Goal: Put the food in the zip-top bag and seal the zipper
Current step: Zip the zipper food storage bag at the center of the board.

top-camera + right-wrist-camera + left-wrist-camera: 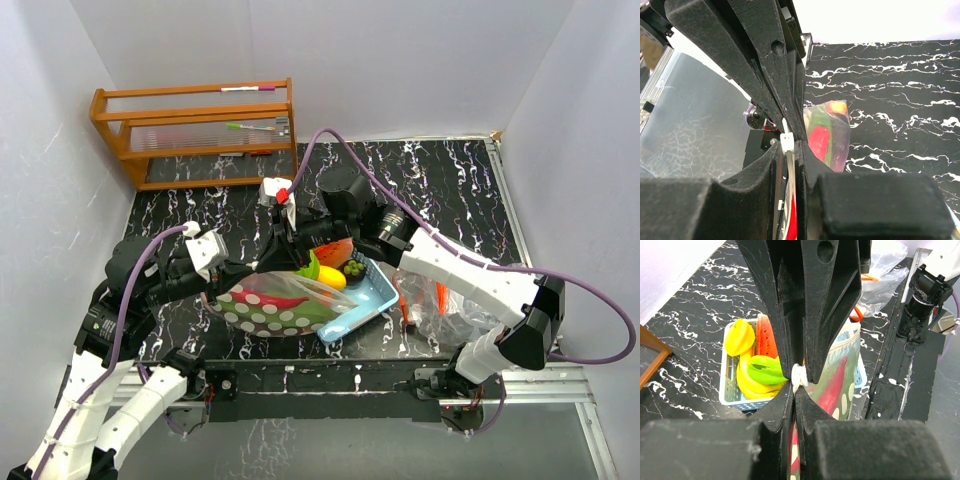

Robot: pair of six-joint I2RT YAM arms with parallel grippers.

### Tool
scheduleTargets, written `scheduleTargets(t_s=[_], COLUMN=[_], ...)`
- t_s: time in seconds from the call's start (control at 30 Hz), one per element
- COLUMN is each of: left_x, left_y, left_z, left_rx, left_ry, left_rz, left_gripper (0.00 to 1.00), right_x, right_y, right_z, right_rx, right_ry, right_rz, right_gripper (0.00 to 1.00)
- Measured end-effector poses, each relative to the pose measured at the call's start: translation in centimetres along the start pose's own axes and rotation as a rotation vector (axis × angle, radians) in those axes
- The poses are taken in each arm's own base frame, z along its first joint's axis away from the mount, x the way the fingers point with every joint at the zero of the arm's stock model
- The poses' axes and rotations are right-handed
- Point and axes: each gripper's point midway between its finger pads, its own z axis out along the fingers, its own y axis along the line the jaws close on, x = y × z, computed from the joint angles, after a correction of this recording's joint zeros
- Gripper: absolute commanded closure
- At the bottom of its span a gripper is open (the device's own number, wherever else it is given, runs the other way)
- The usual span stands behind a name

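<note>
My right gripper moves along the zipper to the bag's end over the basket (372,300) next and releases there, taking the white slider with it, away from my left gripper.
The zip-top bag (272,308), clear with polka dots, lies in front of the arms and holds a red chilli (837,385) with green and purple pieces (826,135). My left gripper (795,390) is shut on the bag's top edge at its left end (243,272). My right gripper (790,146) meets it tip to tip, its jaws shut on the zipper strip at the white slider (786,142). More food sits in the light-blue basket (372,300): a watermelon slice (765,335), a yellow starfruit (739,337), bananas (750,386) and a green piece (765,369).
A wooden rack (195,130) stands at the back left. Crumpled clear plastic with orange items (440,305) lies right of the basket. White walls close in the table.
</note>
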Motion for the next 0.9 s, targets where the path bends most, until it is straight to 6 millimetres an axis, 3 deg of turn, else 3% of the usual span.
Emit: scheduleTargets(t_s=[0.13, 0.9], left_x=[0.1, 1.1], left_y=[0.0, 0.2], left_z=[0.0, -0.2], left_rx=[-0.003, -0.021], left_ry=[0.002, 0.042], left_rz=[-0.002, -0.03], left_gripper=[1.0, 1.0], right_x=[0.1, 2.8], right_y=[0.0, -0.8], right_z=[0.1, -0.4], right_rx=[-0.001, 0.082], right_ry=[-0.001, 0.026], right_rz=[0.001, 0.044], right_gripper=[0.92, 0.92])
